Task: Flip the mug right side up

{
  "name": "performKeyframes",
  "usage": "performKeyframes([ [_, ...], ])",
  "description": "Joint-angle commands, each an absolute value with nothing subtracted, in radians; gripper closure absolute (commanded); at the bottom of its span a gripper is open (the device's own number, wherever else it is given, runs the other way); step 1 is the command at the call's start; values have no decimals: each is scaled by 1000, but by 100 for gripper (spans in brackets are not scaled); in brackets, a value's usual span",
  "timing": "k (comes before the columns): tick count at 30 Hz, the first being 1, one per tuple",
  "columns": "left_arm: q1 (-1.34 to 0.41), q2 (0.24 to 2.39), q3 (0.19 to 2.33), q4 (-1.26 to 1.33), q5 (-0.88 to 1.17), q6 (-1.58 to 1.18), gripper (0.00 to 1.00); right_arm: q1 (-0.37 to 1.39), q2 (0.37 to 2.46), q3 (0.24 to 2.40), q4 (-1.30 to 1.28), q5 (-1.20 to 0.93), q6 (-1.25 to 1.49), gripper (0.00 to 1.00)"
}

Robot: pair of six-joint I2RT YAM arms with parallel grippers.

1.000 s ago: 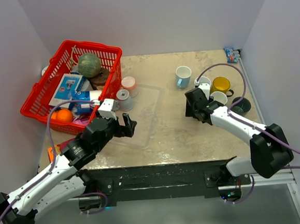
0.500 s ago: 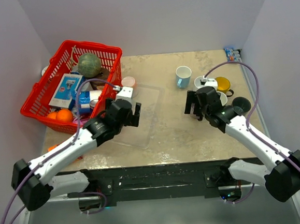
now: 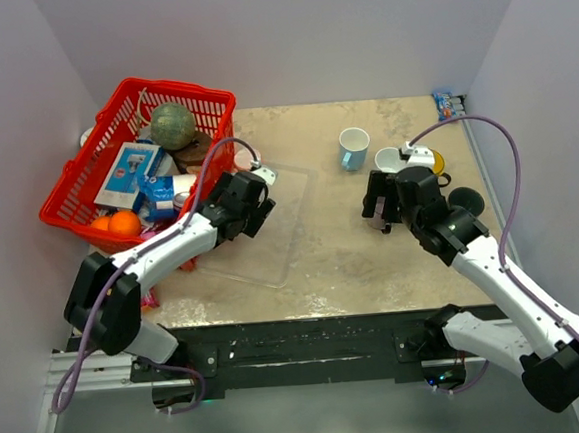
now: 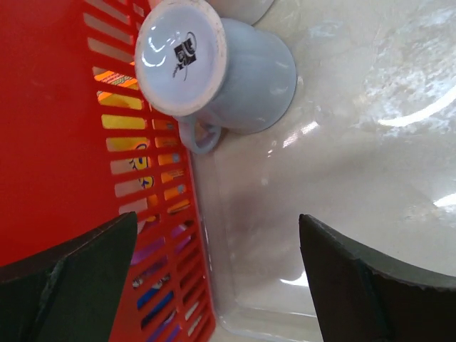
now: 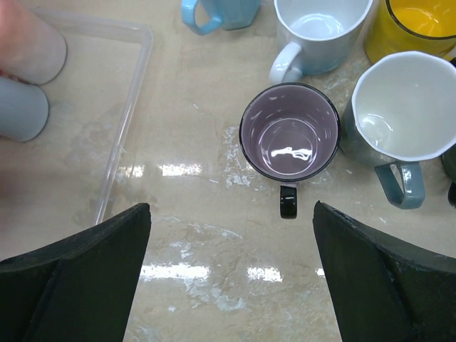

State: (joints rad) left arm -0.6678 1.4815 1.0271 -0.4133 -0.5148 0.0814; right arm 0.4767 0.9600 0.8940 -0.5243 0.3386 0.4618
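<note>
The mug's handle juts out from its round body. My left gripper should turn and lower toward the grey-blue mug (image 4: 235, 71) next and set its fingers around the handle (image 4: 203, 137).
A grey-blue mug (image 4: 235, 71) stands upside down, its white base up and its handle toward the red basket (image 4: 57, 142); the left arm hides it in the top view. My left gripper (image 4: 217, 217) (image 3: 254, 207) hovers just short of it, open and empty. A dark mug with a purple inside (image 5: 288, 132) stands upright on the table with its black handle toward my right gripper (image 5: 231, 206) (image 3: 381, 209). That gripper is open above the bare table beside the mug and holds nothing.
A clear plastic tray (image 3: 292, 246) lies mid-table, a pink cup (image 3: 245, 158) at its far corner. Light blue (image 3: 353, 146), white (image 3: 390, 158), yellow (image 5: 420, 28), grey-green (image 5: 402, 117) and black (image 3: 466, 203) mugs cluster at the right. The basket (image 3: 76, 183) is full of items.
The right gripper has opened wide and drawn back off the purple-lined mug. The left arm has stretched forward to the cups beside the basket, its jaws still open.
</note>
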Motion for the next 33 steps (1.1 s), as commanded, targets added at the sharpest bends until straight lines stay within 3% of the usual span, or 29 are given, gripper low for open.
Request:
performKeyframes([
  [1, -631, 1571, 1086, -324, -424, 251, 1, 474, 949, 954, -540, 325, 442, 1],
  [15, -509, 1785, 1223, -301, -341, 325, 4, 472, 986, 986, -538, 334, 451, 2],
  [25, -483, 1862, 1310, -402, -242, 212, 22, 472, 997, 980, -540, 333, 468, 4],
  [33, -483, 1852, 1307, -434, -138, 82, 25, 472, 980, 966, -545, 333, 476, 5],
])
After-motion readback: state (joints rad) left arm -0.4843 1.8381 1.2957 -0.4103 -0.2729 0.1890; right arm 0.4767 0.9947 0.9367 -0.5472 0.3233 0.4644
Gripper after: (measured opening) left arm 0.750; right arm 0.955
